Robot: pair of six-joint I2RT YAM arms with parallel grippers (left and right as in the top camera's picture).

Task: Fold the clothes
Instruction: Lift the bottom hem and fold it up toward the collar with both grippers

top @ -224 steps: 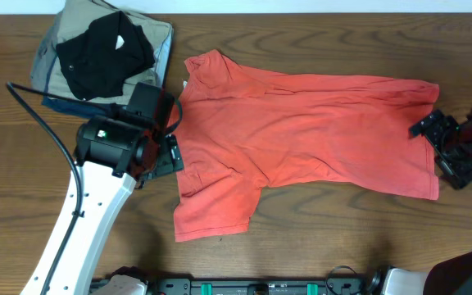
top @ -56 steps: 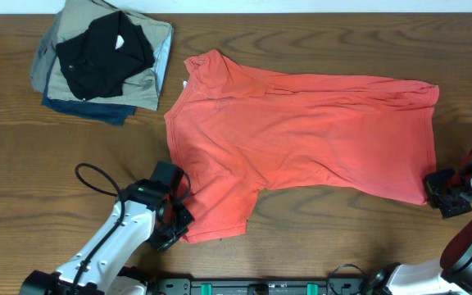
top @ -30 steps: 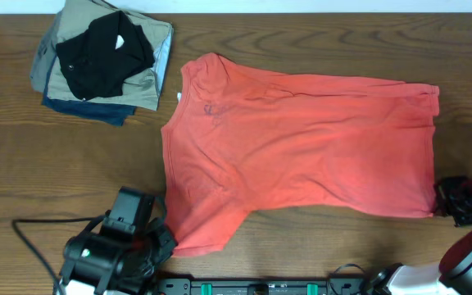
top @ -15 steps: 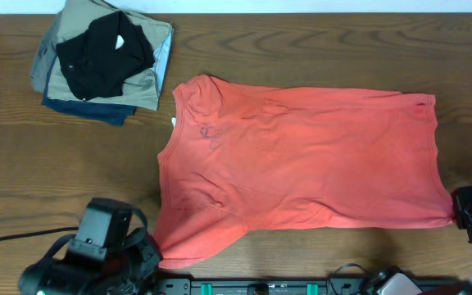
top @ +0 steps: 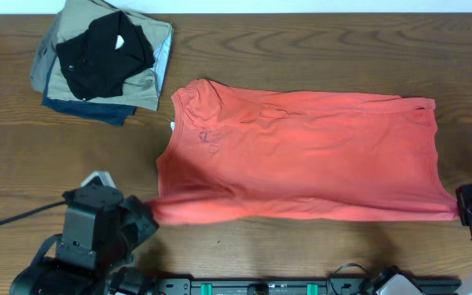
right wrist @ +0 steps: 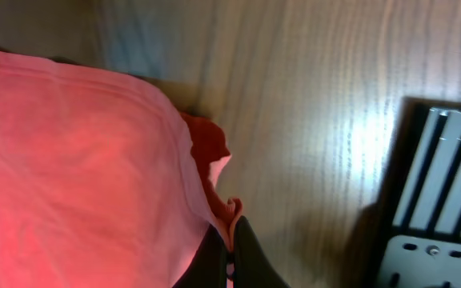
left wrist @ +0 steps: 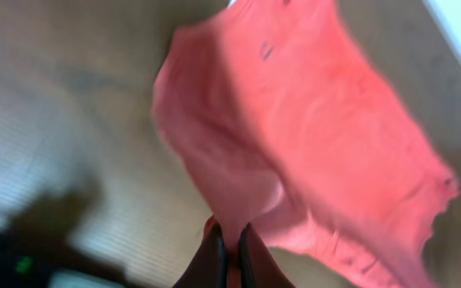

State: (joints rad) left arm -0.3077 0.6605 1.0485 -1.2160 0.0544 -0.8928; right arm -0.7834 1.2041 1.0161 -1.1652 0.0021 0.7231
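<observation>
My left gripper moves outward next and carries the pinched edge over the collar end by the small print (top: 190,131) (left wrist: 249,29) to release it, since the cloth there lies uncovered.
The clothes, a coral-red T-shirt (top: 301,156), lie stretched left to right across the middle of the table, collar toward the left. My left gripper (top: 147,215) is shut on the shirt's near left corner, the cloth pinched between its fingers (left wrist: 232,258) and lifted off the table. My right gripper (top: 464,215) is shut on the near right hem corner, seen in the right wrist view (right wrist: 230,240) with a fold of red cloth (right wrist: 94,160) rising between the jaws. The shirt's near edge runs taut between the two grippers.
A stack of folded garments (top: 101,61), black on top of khaki, light blue and navy, sits at the far left corner. A black and metal rail (right wrist: 434,200) lies along the table's near edge by the right gripper.
Both grippers have pulled the shirt's near edge toward the table's front. The near left sleeve no longer sticks out and the shirt has slid nearer and straightened.
</observation>
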